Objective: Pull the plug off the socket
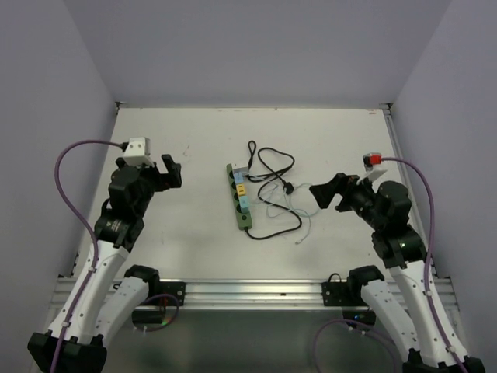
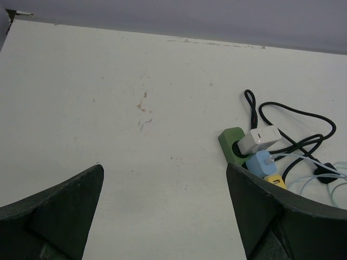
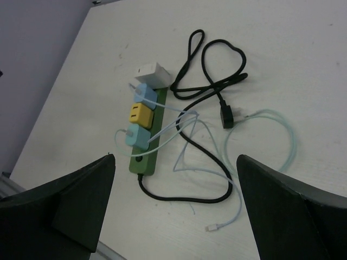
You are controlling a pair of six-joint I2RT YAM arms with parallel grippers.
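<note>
I should bring my right gripper down and to the left in the top view, onto the near light blue plug, since it is in the green power strip.
The green power strip lies mid-table, running near to far, with a black cord coiled at its right. In the right wrist view the strip carries a white plug, a light blue plug, a yellow plug and a second light blue plug. Thin pale cables trail right. My left gripper is open and empty, left of the strip. My right gripper is open and empty, right of the cords. The left wrist view shows the strip's far end.
The cord's loose black plug head lies on the table right of the strip. A pale cable's small connector lies near the front. Grey walls close in the white table on three sides; a metal rail runs along the near edge.
</note>
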